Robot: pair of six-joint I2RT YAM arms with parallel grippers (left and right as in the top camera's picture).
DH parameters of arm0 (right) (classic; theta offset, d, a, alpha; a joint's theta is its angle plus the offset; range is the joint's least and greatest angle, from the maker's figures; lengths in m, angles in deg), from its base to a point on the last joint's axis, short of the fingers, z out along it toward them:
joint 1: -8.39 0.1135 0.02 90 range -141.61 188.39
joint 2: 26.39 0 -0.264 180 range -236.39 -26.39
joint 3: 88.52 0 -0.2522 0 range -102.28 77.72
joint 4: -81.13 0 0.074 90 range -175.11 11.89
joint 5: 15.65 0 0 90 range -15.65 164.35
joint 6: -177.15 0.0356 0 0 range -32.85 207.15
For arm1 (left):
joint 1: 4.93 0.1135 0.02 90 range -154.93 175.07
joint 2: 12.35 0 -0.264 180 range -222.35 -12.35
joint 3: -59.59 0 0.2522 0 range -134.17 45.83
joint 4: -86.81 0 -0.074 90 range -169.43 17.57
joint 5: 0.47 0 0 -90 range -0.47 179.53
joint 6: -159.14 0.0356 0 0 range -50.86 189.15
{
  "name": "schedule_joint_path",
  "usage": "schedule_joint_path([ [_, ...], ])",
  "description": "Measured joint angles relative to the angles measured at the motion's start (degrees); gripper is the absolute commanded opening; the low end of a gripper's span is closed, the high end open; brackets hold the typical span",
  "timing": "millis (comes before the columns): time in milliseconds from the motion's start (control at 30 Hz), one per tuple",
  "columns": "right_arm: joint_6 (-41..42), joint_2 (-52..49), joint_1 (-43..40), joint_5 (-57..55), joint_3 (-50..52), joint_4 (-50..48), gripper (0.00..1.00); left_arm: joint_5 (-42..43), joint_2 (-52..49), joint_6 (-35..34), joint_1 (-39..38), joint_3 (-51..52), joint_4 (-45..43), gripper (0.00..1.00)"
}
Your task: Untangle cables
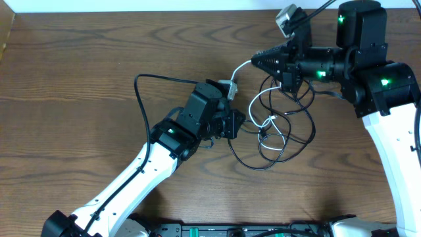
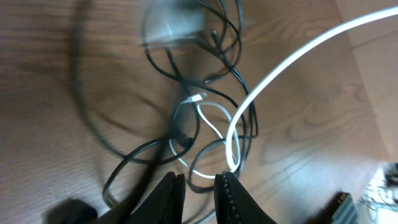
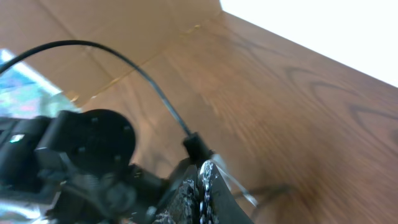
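The white cable crosses black loops, so the robot's right gripper will pull it toward the right in the overhead view and let go of it on bare tabletop.
A tangle of thin black and white cables [image 1: 279,128] lies on the wooden table, right of centre. My right gripper [image 1: 254,61] is shut on the white cable [image 1: 240,68], which runs down-left towards the grey camera on my left gripper. In the right wrist view the jaws [image 3: 202,180] are closed, with the white cable at their tips. My left gripper [image 1: 238,125] is open at the tangle's left edge. In the left wrist view its fingers [image 2: 202,190] straddle cable loops, and the white cable [image 2: 280,68] rises to the upper right past a blurred grey block [image 2: 174,25].
A long black cable [image 1: 139,99] arcs out to the left of the left arm. A black rail [image 1: 230,230] runs along the table's front edge. A cardboard surface [image 3: 93,25] shows behind the table in the right wrist view.
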Motion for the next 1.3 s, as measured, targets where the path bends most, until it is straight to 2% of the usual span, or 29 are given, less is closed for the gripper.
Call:
schedule_joint_path([
  [267,-0.8,0.0,0.0,3.7,0.0,0.2,0.01,-12.0,0.0,0.0,0.0,0.0,0.9,0.23],
  [367,-1.0,0.0,0.0,4.1,0.0,0.2,0.01,-16.7,0.0,0.1,0.0,0.0,0.8,0.29],
  [400,-1.0,0.0,0.0,4.2,0.0,0.2,0.01,-17.7,0.0,0.0,0.0,0.0,0.7,0.37],
  [433,-1.0,0.0,0.0,4.3,0.0,0.2,0.01,-18.2,0.0,0.2,0.0,0.0,0.6,0.48],
  [500,-1.0,0.0,0.0,4.4,0.0,0.3,0.01,-18.4,0.0,0.4,0.0,0.0,0.5,0.61],
  [567,-1.1,0.0,0.0,4.5,0.0,0.4,0.01,-17.9,0.0,0.4,0.0,0.0,0.4,0.65],
  [767,-1.2,0.0,0.0,4.5,0.0,0.4,0.01,-12.2,0.0,1.8,0.0,0.0,-2.9,0.66],
  [800,-1.2,0.0,0.0,4.5,0.0,0.4,0.01,-11.5,0.0,2.1,0.0,0.0,-3.5,0.65],
  [833,-1.2,0.0,0.0,4.5,0.0,0.4,0.01,-10.9,0.0,2.4,0.0,0.0,-4.1,0.60],
  [867,-1.2,0.0,0.0,4.5,0.0,0.4,0.01,-10.4,0.0,2.5,-0.1,0.0,-4.6,0.47],
  [933,-1.2,0.0,0.0,4.5,0.0,0.5,0.01,-9.7,0.0,2.9,-0.2,0.0,-5.0,0.08],
  [1133,-1.1,0.0,0.0,3.1,0.0,0.6,0.01,-4.7,0.0,2.9,-0.2,0.0,-3.9,0.06],
  [1300,1.3,0.0,0.0,-7.3,0.0,0.5,0.01,4.8,0.0,2.6,-0.9,0.0,-1.8,0.08],
])
